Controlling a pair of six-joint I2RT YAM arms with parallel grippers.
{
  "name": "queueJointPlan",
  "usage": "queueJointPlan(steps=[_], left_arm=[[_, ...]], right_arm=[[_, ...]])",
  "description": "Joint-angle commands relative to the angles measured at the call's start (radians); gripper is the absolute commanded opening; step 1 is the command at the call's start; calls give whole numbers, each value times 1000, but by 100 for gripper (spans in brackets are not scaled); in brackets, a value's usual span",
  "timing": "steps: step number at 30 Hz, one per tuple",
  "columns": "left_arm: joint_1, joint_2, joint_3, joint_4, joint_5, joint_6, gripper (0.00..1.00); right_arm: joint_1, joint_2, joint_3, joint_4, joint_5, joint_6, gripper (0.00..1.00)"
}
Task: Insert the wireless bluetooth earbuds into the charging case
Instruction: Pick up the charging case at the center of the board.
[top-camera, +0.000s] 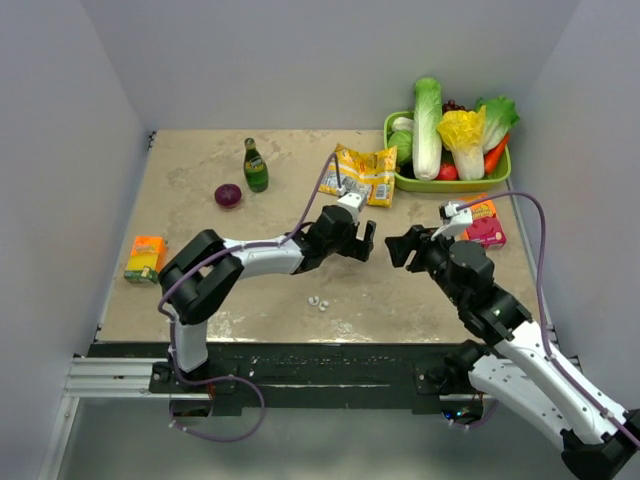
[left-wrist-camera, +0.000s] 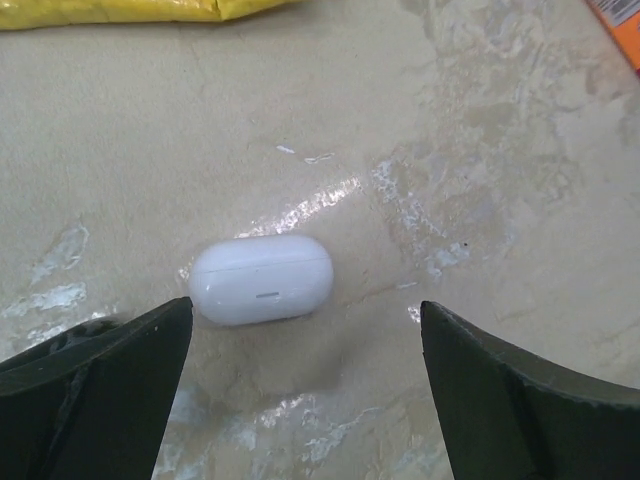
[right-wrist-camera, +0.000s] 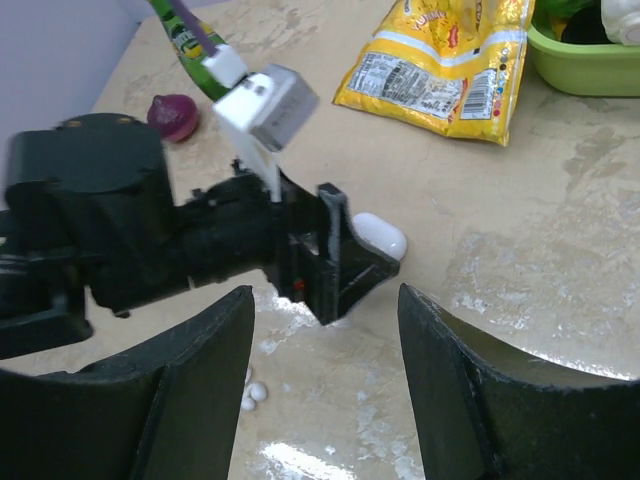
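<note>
My left gripper lowers its open fingers to the left in its wrist view next, around the rounded ends of the charging case (left-wrist-camera: 262, 278), which lies below, off-centre that way.
The charging case (left-wrist-camera: 262, 278) is a white oval pebble lying flat on the table with its lid closed. It rests just ahead of my left gripper (left-wrist-camera: 306, 303), nearer the left finger, and the jaws stand wide open and clear of it. From the right wrist the charging case (right-wrist-camera: 380, 235) peeks out behind the left gripper's black finger (right-wrist-camera: 340, 262). My right gripper (right-wrist-camera: 325, 292) is open and empty, facing the left one. The earbuds (top-camera: 318, 301) lie together on the table nearer the front edge, apart from both grippers; the earbuds (right-wrist-camera: 252, 395) also show beside the right gripper's left finger. In the top view the left gripper (top-camera: 365, 243) and right gripper (top-camera: 398, 248) nearly meet.
A yellow snack bag (top-camera: 362, 172) lies behind the left gripper. A green basket (top-camera: 452, 184) of vegetables stands at the back right, with a pink and orange packet (top-camera: 482, 222) next to the right arm. A green bottle (top-camera: 255, 166), a red onion (top-camera: 228, 195) and an orange box (top-camera: 146, 257) sit on the left.
</note>
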Motion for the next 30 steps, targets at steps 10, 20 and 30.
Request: queueJointPlan(steps=[10, 20, 30], left_arm=[[-18, 164, 194, -162, -152, 43, 100], [-18, 207, 223, -182, -161, 46, 93], [-21, 224, 218, -202, -192, 6, 89]], right_arm=[[1, -67, 19, -20, -16, -6, 63], [1, -60, 12, -16, -16, -3, 63], [1, -49, 7, -16, -9, -9, 63]])
